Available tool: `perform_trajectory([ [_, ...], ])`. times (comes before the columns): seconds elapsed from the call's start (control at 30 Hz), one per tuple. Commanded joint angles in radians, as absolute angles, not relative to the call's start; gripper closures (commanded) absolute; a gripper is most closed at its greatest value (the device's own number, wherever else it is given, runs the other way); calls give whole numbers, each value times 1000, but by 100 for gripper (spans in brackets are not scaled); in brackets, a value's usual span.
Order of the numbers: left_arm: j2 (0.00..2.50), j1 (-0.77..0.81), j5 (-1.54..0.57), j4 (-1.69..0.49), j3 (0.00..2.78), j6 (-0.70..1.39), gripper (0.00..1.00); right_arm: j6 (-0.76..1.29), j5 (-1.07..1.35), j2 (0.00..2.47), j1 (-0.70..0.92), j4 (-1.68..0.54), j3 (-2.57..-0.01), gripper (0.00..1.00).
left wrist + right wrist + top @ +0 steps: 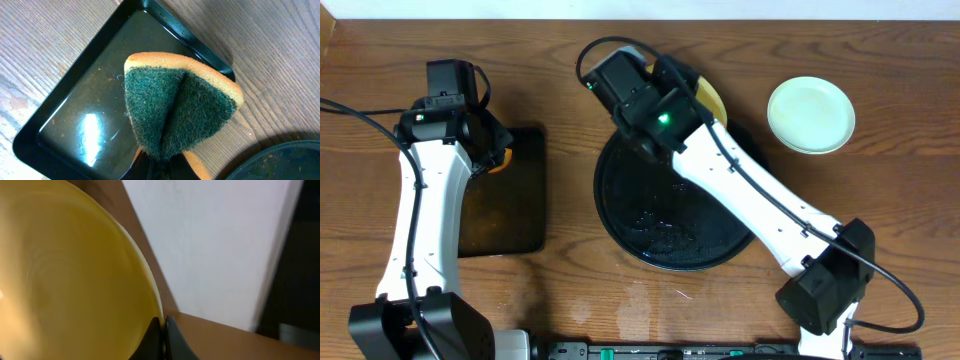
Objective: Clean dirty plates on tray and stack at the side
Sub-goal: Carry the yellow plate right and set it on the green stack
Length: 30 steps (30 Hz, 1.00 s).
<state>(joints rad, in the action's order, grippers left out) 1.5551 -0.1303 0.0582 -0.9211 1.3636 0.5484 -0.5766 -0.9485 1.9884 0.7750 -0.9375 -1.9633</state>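
The pale mint plate is bare. My right gripper will swing to the right in the overhead view and go down next, to release the yellow plate flat on it.
My right gripper is shut on the rim of the pale yellow plate. It holds the plate tilted up over the far edge of the round black tray; in the overhead view only a yellow sliver shows behind the arm. A pale mint plate lies on the table at the right, beside the tray. My left gripper is shut on a folded sponge, green pad over orange foam, above the corner of the rectangular black tray. A third plate is not in view.
The rectangular black tray sits at the left under the left arm. The round tray's floor shows wet specks. The right arm crosses above the round tray. A white wall runs along the table's far edge.
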Motion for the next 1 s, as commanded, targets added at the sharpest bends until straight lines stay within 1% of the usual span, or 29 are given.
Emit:
perform_trajectory([
  [0.0, 1557, -134, 61, -927, 1352, 534, 92, -402, -793, 1967, 684, -946, -1986, 99],
  [0.13, 1557, -134, 61, -926, 1352, 535, 92, -226, -678, 1967, 550, -978, -1986, 99],
  [0.2, 1557, -134, 61, -926, 1352, 535, 92, -160, -550, 1967, 469, -1000, -1986, 99],
  [0.33, 1557, -134, 61, -926, 1352, 535, 92, -74, -220, 1967, 263, -1022, -1986, 99],
  [0.37, 1557, -134, 60, -926, 1352, 535, 92, -63, -128, 1967, 202, -1023, -1986, 99],
  [0.4, 1557, -134, 60, -926, 1352, 535, 92, -43, -7, 1968, 105, -1022, -1983, 99],
  [0.47, 1557, -134, 60, -926, 1352, 535, 92, -31, 86, 1970, 7, -1024, -1981, 99],
  [0.67, 1557, -134, 60, -925, 1352, 535, 92, 7, 125, 1982, -214, -1005, -1956, 99],
  [0.77, 1557, -134, 60, -918, 1352, 535, 92, 31, 125, 1982, -290, -926, -1884, 99],
  [0.87, 1557, -134, 60, -909, 1352, 535, 92, 104, 130, 1982, -342, -814, -1783, 99],
  [0.97, 1557, -134, 60, -908, 1352, 535, 92, 135, 196, 1982, -363, -693, -1678, 99],
])
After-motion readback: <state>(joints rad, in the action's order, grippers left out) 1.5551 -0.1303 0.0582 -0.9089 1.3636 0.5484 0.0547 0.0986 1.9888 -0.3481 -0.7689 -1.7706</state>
